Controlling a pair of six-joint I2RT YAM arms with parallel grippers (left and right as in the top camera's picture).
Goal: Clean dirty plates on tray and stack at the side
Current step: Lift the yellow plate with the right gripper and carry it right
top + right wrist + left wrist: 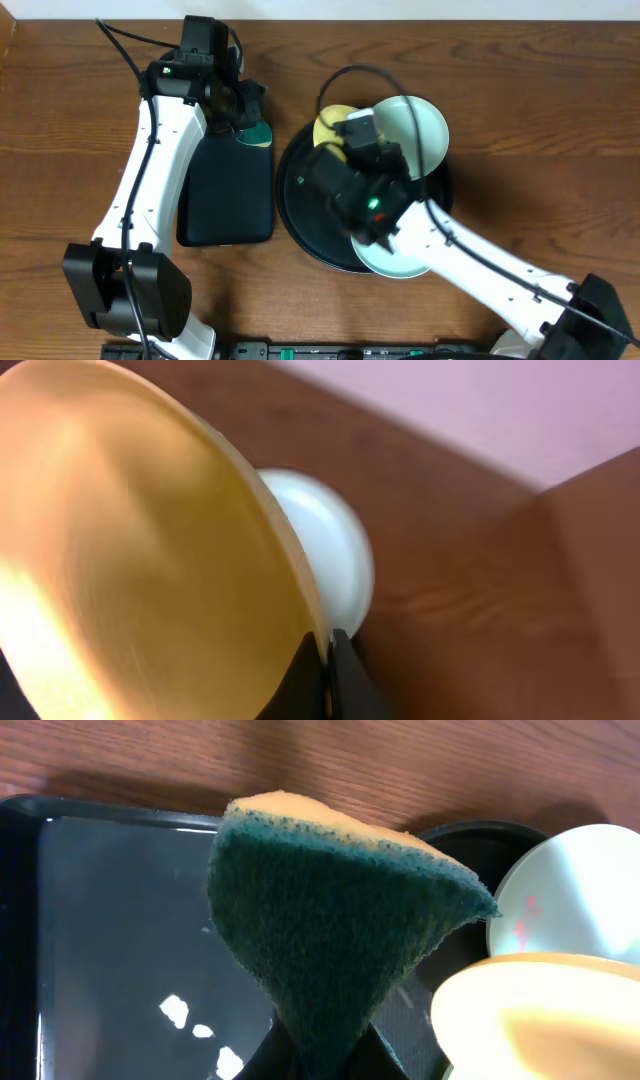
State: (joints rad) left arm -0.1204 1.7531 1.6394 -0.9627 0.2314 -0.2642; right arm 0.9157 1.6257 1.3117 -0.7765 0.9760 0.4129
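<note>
The plate goes with my right gripper to the right in the overhead view next, then down to its release on the bare wood beside the round tray.
My right gripper is shut on the rim of the pale yellow plate and holds it tilted on edge over the round black tray; the wrist view shows both fingers pinching the plate. One mint-white plate lies at the tray's far right, with reddish marks on it. Another mint-white plate lies at the near edge, partly under my right arm. My left gripper is shut on a green sponge with a yellow back, just left of the yellow plate.
A smaller rectangular black tray lies left of the round tray, under the sponge. Wooden table surrounds both. My right arm crosses the round tray's near right side.
</note>
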